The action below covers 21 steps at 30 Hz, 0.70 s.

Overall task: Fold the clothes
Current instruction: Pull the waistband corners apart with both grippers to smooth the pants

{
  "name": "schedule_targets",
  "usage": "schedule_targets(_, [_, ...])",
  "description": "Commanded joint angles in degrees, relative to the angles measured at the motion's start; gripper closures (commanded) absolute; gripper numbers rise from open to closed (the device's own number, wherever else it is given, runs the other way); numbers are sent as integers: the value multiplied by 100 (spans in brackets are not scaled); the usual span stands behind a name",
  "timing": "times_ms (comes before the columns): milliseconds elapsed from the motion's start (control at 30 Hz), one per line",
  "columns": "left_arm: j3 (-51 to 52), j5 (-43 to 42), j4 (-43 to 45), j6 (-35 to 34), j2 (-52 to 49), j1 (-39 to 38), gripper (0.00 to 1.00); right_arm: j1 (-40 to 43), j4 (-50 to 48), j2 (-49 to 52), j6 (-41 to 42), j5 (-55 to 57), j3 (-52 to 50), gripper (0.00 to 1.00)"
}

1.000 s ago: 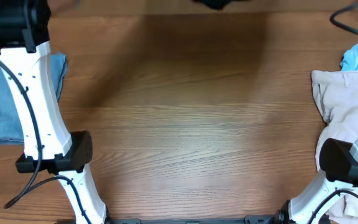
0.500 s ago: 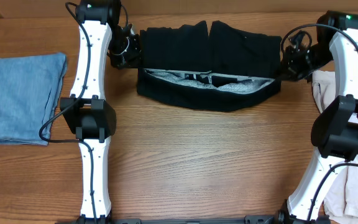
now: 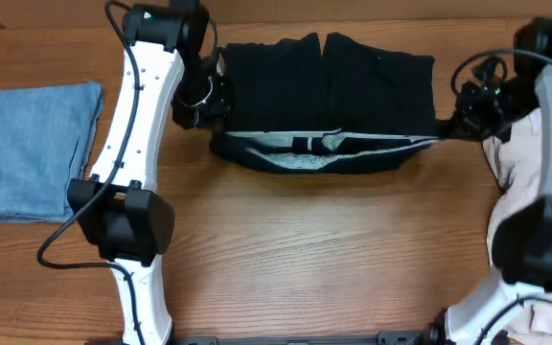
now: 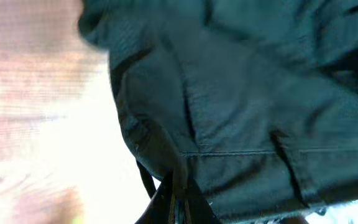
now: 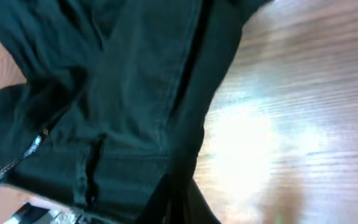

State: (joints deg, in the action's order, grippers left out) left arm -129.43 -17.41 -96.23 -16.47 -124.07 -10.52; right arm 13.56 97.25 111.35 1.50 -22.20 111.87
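Observation:
My right gripper moves back and down next and lays the waistband's corner onto the bare table in front, since it still hangs raised with its grey lining open.
Black shorts (image 3: 324, 96) lie across the back middle of the table, waistband toward the front with its grey lining showing. My left gripper (image 3: 209, 107) is shut on the shorts' left waistband corner; the left wrist view shows the fingers (image 4: 178, 202) pinching black cloth (image 4: 247, 106). My right gripper (image 3: 446, 123) is shut on the right waistband corner; the right wrist view shows the fingers (image 5: 182, 202) closed on the black fabric (image 5: 104, 93). A faded-blue folded garment (image 3: 36, 149) lies at the far left. A beige garment (image 3: 535, 158) lies at the right edge.
The wooden table (image 3: 305, 259) extends in front of the shorts. The white arm links stand at the left (image 3: 123, 192) and right (image 3: 544, 240). More pale cloth (image 3: 549, 297) lies at the lower right corner.
A second ago the shorts were out of view at the back edge. Both grippers have since lowered them into view, and the waistband now sags open.

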Motion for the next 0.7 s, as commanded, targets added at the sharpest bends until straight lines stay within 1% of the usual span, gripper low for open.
schedule_targets(0, [925,800,31,96,66,181,96,219,-72,-592,72,761,-979,96])
schedule_targets(67, [1720,820,361,39,66,181,96,214,-385,-647,74,758,-1873,96])
schedule_targets(133, [2330,890,623,-46,66,184,96,214,-922,-647,179,756,-2940,96])
schedule_targets(200, [2715,907,739,-46,66,186,96,214,-1287,-647,317,756,-3556,96])
schedule_targets(233, [2903,907,800,-44,66,186,96,214,-1384,-647,337,754,-3746,90])
schedule_targets(267, [3121,984,859,-26,66,186,96,214,-1381,-647,369,734,-3753,67])
schedule_targets(300, [3281,1056,916,-28,66,186,94,214,-1364,-647,369,713,-3735,57])
schedule_targets(333, [3388,1036,935,-28,66,186,90,214,-1349,-647,367,713,-3713,53])
schedule_targets(367, [3501,1034,927,-26,66,186,70,214,-1298,-647,341,710,-3648,43])
schedule_targets(400, [3565,1036,868,-26,66,186,28,214,-1207,-647,321,713,-3541,36])
schedule_targets(433, [3567,1029,765,-28,66,186,7,214,-1069,-647,299,710,-3348,25])
schedule_targets(467, [3519,1027,717,-28,103,186,0,214,-944,-647,297,713,-2977,14])
schedule_targets(500, [3307,866,581,-26,197,186,0,214,-817,-647,297,706,-2573,5])
schedule_targets(533, [3008,715,470,-26,358,157,0,214,-658,-647,275,691,-2122,0])
schedule_targets(600, [2695,704,461,-33,632,98,0,214,-625,-647,136,568,-1862,0])
schedule_targets(633, [2391,704,560,-48,920,50,0,214,-710,-647,-457,-103,-1792,0])
schedule_targets(667, [2249,686,780,-48,1106,31,0,214,-804,-647,-879,-643,-1792,0])
